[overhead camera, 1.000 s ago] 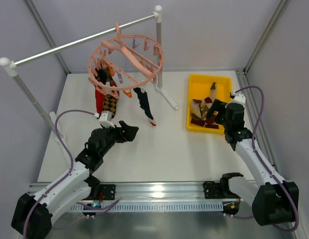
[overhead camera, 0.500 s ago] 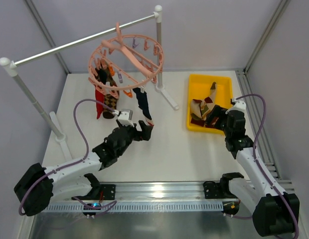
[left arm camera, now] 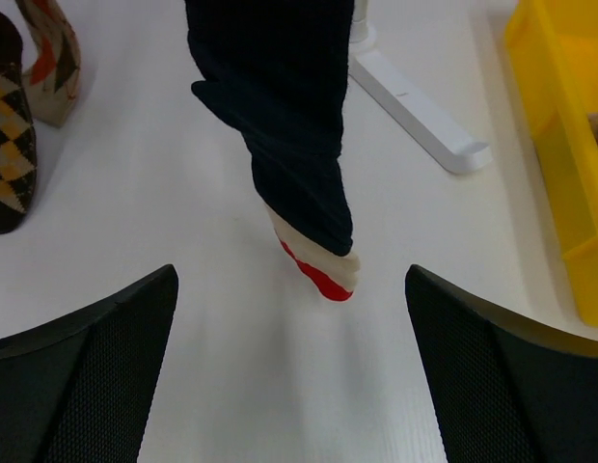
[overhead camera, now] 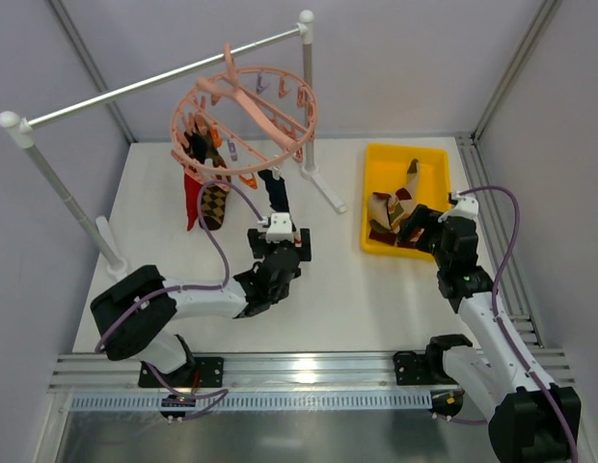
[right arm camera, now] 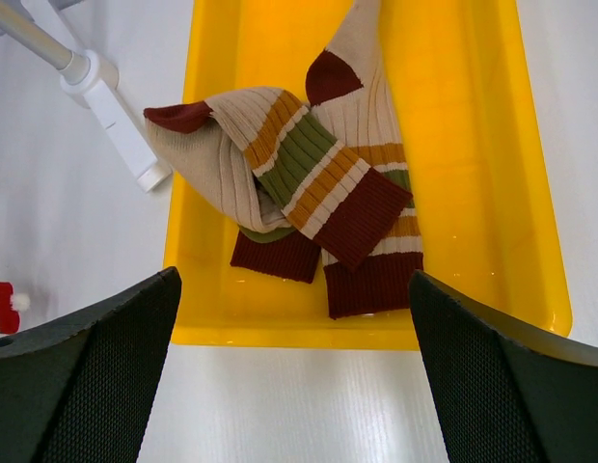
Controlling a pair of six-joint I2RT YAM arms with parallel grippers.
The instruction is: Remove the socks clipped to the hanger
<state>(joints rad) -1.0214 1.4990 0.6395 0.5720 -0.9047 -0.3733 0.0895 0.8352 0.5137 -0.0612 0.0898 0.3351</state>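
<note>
The toe [left arm camera: 323, 275] still hangs untouched just past the fingers, so my left gripper moves outward next, fingers tilting up, and takes the navy sock's lower end [left arm camera: 304, 203].
The pink round hanger [overhead camera: 246, 106] hangs from the rail with three socks clipped on: a red one [overhead camera: 192, 198], an argyle one [overhead camera: 215, 204] and a navy one [overhead camera: 276, 193]. My left gripper [overhead camera: 282, 243] is open just in front of the navy sock's tip. In the left wrist view the navy sock [left arm camera: 289, 116] hangs ahead, its white and red toe [left arm camera: 323, 275] just beyond the open left gripper [left arm camera: 291, 318], untouched. My right gripper [overhead camera: 421, 224] stands open at the near end of the yellow bin, empty [right arm camera: 294, 289].
The yellow bin [overhead camera: 376, 159] at the right holds striped tan, green and maroon socks [right arm camera: 318, 183]. The grey rail [overhead camera: 135, 87] rests on white posts, with one post's foot [left arm camera: 415, 101] between the navy sock and the bin. Argyle socks [left arm camera: 10, 145] hang at the left.
My left arm has swung right and forward, from under the argyle socks to the navy sock's toe. The right gripper has drawn back slightly from the bin.
</note>
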